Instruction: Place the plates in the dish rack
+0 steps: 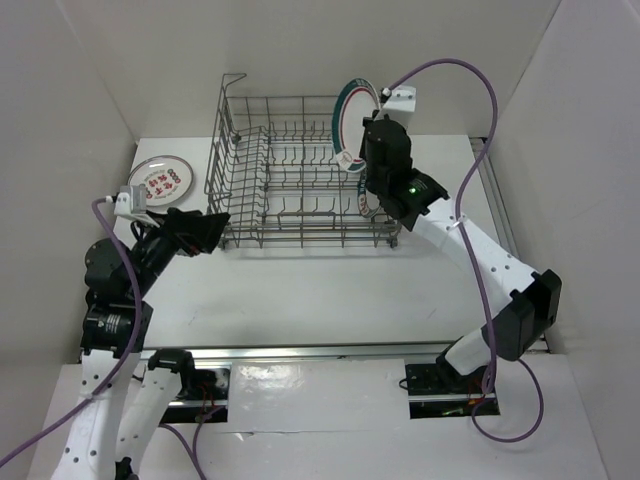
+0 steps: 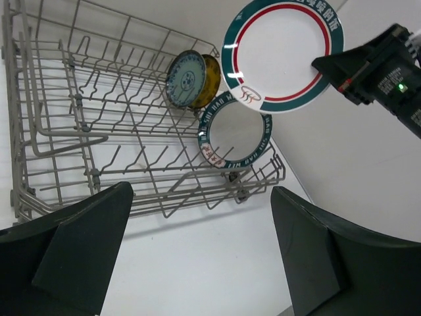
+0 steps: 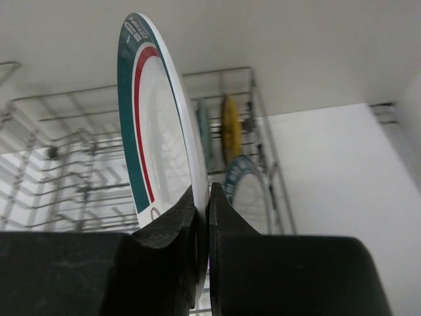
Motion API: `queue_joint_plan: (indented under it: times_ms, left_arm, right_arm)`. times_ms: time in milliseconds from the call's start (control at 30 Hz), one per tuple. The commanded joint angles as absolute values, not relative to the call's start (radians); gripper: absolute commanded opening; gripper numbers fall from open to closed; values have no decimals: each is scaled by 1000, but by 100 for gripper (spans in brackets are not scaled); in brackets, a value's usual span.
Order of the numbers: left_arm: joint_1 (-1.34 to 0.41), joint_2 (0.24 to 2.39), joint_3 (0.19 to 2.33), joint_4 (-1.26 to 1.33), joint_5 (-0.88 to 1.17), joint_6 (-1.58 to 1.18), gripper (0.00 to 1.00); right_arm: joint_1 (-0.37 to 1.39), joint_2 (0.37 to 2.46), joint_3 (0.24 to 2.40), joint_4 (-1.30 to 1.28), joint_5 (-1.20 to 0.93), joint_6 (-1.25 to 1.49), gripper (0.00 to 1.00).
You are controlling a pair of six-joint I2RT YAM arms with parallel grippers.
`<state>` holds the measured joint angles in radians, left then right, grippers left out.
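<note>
Next, my right gripper tilts downward and brings the upright white plate down into the empty slots beside the lettered plate, toward the rack's middle.
The grey wire dish rack (image 1: 290, 215) stands at the table's back middle. My right gripper (image 3: 202, 197) is shut on the upper edge of a white plate with a teal rim and red ring (image 3: 154, 131), held upright above the rack's right end (image 1: 345, 125). Three plates stand on edge in that end: a yellow one (image 2: 210, 76), a teal-blue patterned one (image 2: 184, 79), and a white one with a dark lettered rim (image 2: 233, 131). A white plate with red marks (image 1: 160, 180) lies flat on the table left of the rack. My left gripper (image 2: 200, 191) is open and empty, high before the rack's left front corner.
White walls close in the table at the back and both sides. A purple cable (image 1: 480, 95) loops over the right arm. A metal rail (image 1: 320, 350) runs along the near edge by the arm bases.
</note>
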<state>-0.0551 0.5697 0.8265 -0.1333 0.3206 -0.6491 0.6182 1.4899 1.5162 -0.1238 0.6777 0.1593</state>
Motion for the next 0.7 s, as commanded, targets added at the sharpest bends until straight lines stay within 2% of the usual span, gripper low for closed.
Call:
queue_joint_plan:
  times_ms: [0,100,267,667]
  left_arm:
    - [-67,545,801,-135,365,-604,100]
    - [-77,545,792,-135,386,-614,100]
    - [-87,523,792,-175,364,-592,100]
    - [-106,505,793,-209,318,-572,100]
  right_arm:
    - [673,1492,1537,-110,993,80,0]
    - [721,1561,1568,-147,1133,80,0]
    - [753,1669,1611,-201,1230,91,0]
    - [709,1713,1601,-210,1175,124,0]
